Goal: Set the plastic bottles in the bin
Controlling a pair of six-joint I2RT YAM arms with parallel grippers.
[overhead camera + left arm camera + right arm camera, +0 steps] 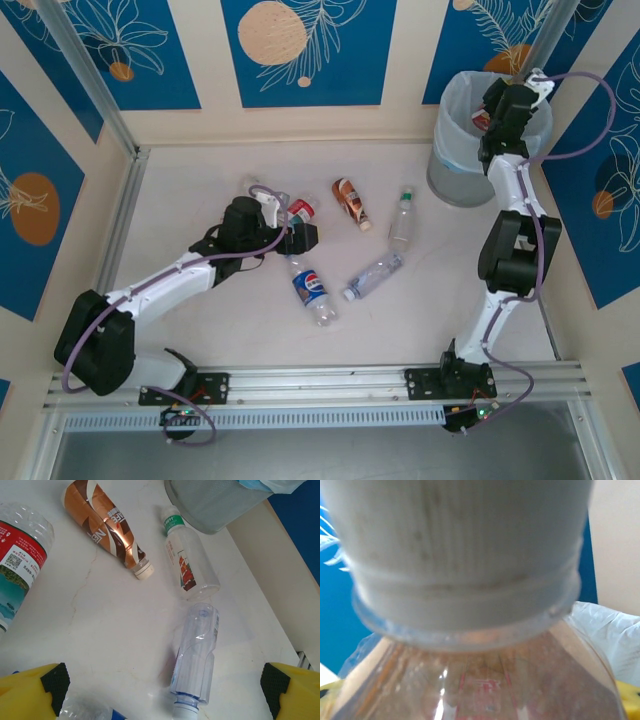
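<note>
My right gripper should move gently outward and down into the bin's bag-lined opening (470,118) below it and let go of the red-labelled bottle, which is still partly above the bin's rim.
Several plastic bottles lie on the white table. These are a red-labelled one (299,210), a blue Pepsi one (312,290), a crushed brown one (350,202), a green-capped one (403,218) and a clear unlabelled one (375,275). My left gripper (312,236) hangs open and empty between the red-labelled and Pepsi bottles. In the left wrist view its yellow fingers (35,690) stand wide apart, with the clear bottle (197,655) ahead. My right gripper (490,118) is shut on a red-labelled bottle (481,121) over the grey bin (455,165). That bottle's white cap (470,555) is close to the right wrist camera.
The bin stands in the back right corner against the blue-patterned walls, and its mesh side (215,500) appears in the left wrist view. Its white bag (605,630) lies below the held bottle. A metal rail (320,385) runs along the near edge.
</note>
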